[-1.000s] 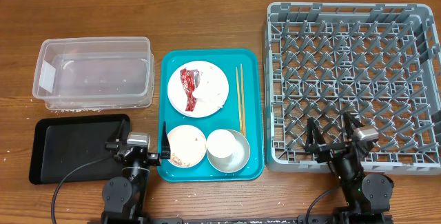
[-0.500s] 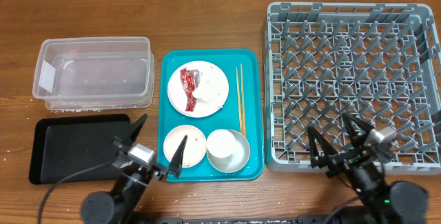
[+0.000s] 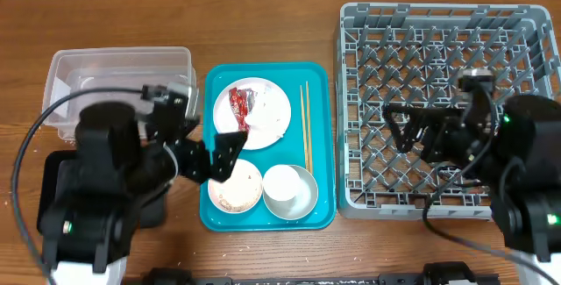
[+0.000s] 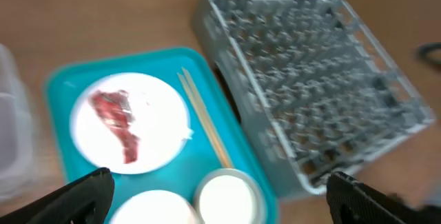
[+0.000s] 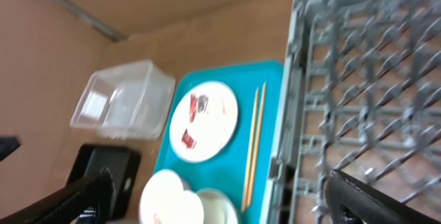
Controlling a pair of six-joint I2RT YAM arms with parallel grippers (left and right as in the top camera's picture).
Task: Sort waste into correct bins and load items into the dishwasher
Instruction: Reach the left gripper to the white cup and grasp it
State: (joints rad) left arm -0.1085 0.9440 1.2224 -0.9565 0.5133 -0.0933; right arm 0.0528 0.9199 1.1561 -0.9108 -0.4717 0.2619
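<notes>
My left gripper is going to lower rightward in the overhead view onto the small white cup's rim (image 3: 266,181) (image 4: 202,198) by the crumb plate, since it stands above the white bowl.
A white plate (image 3: 273,108) on the teal serving tray (image 3: 317,83) carries the red wrapper (image 3: 237,106) and the white tissue (image 3: 259,124). Two chopsticks (image 3: 306,127) lie to its right. A small plate with crumbs (image 3: 238,190) and a white bowl (image 3: 289,190) sit at the tray's front. The grey rack (image 3: 447,48) stands at the right. The clear tub (image 3: 96,79) is at the left; the black tray (image 3: 48,188) is mostly hidden under my left arm. My left gripper (image 3: 213,158) hovers open and empty over the tray's left edge. My right gripper (image 3: 412,136) hovers open and empty above the rack.
The left wrist view shows the plate (image 4: 155,120), wrapper (image 4: 117,114), chopsticks (image 4: 203,120), bowl (image 4: 227,196) and rack (image 4: 310,79) below open jaws (image 4: 224,207). The right wrist view shows the tub (image 5: 124,100), black tray (image 5: 103,165), plate (image 5: 203,120) and rack (image 5: 372,79).
Both arms have risen from the table's front edge and swung back. The left gripper now hangs over the teal tray's left side, the right over the rack. No object has moved.
</notes>
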